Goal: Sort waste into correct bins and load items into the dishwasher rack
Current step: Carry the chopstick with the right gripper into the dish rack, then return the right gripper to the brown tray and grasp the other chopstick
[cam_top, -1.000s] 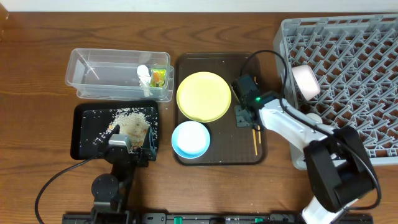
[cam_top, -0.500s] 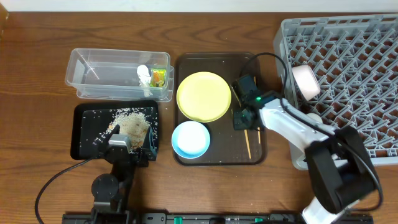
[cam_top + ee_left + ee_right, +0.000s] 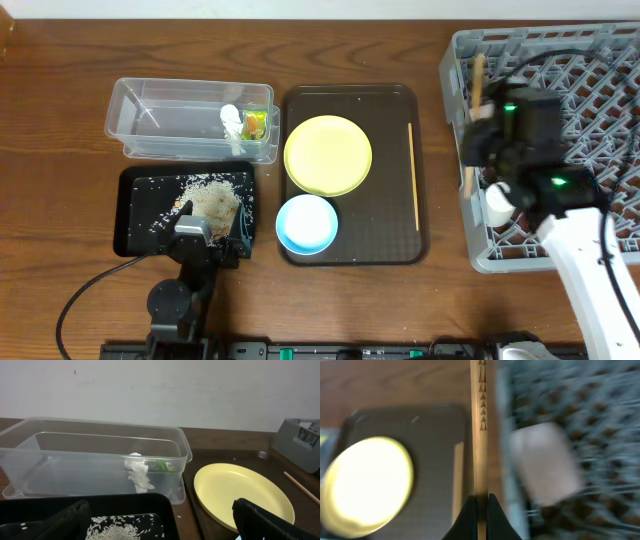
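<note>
Next, my right gripper moves down and to the right in the overhead view, since the rack's open slots beyond the bowl (image 3: 602,477) lie below it on that side.
My right gripper (image 3: 476,138) is shut on a thin wooden chopstick (image 3: 474,100) and holds it over the left edge of the grey dishwasher rack (image 3: 590,90). The right wrist view shows the fingers (image 3: 471,510) pinching the chopstick (image 3: 480,425), with the blurred white-pinkish bowl (image 3: 545,467) in the rack beside it. A second chopstick (image 3: 413,175) lies on the brown tray. The yellow plate (image 3: 328,155) and the light blue bowl (image 3: 306,223) sit on that tray. A small white cup (image 3: 497,203) is in the rack. My left gripper (image 3: 160,530) is open over the black tray (image 3: 140,215) of rice.
The clear tub (image 3: 160,115) holds a white scrap (image 3: 231,120) and the green-and-orange wrapper (image 3: 255,124). The dark brown serving tray (image 3: 385,110) lies between the tub and the rack. Rice crumbs (image 3: 210,195) lie in the black tray.
My right gripper has lifted one chopstick off the brown tray and moved right and up to the rack's left edge. The other chopstick now lies along the tray's right side. Left arm is still.
</note>
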Controlling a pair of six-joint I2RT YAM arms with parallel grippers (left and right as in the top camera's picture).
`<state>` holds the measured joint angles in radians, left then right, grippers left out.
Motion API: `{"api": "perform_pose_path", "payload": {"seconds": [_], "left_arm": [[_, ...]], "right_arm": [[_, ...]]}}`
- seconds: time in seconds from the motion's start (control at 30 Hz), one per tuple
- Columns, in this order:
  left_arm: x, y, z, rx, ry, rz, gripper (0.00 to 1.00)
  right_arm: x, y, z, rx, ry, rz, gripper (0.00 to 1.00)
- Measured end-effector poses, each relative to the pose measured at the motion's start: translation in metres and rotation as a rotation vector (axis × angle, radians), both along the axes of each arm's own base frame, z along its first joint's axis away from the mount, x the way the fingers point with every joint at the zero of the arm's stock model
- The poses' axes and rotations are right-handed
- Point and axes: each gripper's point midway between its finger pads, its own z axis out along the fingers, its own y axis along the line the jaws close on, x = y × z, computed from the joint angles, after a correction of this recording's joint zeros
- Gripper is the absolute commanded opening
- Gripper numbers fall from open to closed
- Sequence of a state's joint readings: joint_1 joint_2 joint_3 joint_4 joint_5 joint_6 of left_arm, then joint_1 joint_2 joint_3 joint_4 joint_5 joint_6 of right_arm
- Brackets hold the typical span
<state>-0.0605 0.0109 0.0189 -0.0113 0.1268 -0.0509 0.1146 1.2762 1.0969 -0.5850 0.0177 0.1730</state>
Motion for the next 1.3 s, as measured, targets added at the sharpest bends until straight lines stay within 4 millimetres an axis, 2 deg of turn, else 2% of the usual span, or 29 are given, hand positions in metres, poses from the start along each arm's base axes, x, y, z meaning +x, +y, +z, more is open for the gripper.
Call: {"api": "perform_pose_path", "payload": {"seconds": [0.13,0.23,0.43,0.57,0.77,0.83,0.9,0.97,1.0,1.1,1.17,1.3], "left_arm": [[0.000,0.000,0.000,0.000,0.000,0.000,0.93],[0.000,0.000,0.000,0.000,0.000,0.000,0.93],[0.000,0.000,0.000,0.000,0.000,0.000,0.93],[0.000,0.000,0.000,0.000,0.000,0.000,0.93],[0.000,0.000,0.000,0.000,0.000,0.000,0.93],[0.000,0.000,0.000,0.000,0.000,0.000,0.93],[0.000,0.000,0.000,0.000,0.000,0.000,0.93],[0.000,0.000,0.000,0.000,0.000,0.000,0.93],[0.000,0.000,0.000,0.000,0.000,0.000,0.93],[0.000,0.000,0.000,0.000,0.000,0.000,0.93],[0.000,0.000,0.000,0.000,0.000,0.000,0.93],[0.000,0.000,0.000,0.000,0.000,0.000,0.93]], "right_arm": [[0.002,-0.049,-0.001,-0.058,0.003,-0.115,0.01],[0.002,-0.077,-0.004,-0.110,0.013,-0.170,0.01],[0.009,-0.117,-0.002,-0.206,-0.011,-0.246,0.00],[0.015,-0.127,-0.012,-0.268,0.017,-0.227,0.01],[0.022,-0.134,-0.055,-0.338,0.141,-0.186,0.01],[0.022,-0.137,-0.068,-0.353,0.180,-0.185,0.10],[0.022,-0.138,-0.073,-0.365,0.198,-0.184,0.28],[0.022,-0.137,-0.073,-0.367,0.197,-0.180,0.42],[0.022,-0.135,-0.071,-0.366,0.193,-0.172,0.45],[0.020,-0.111,-0.060,-0.325,0.163,-0.109,0.44],[0.017,-0.086,-0.047,-0.274,0.125,-0.050,0.43],[0.002,-0.014,-0.020,-0.105,0.055,0.119,0.40]]}}
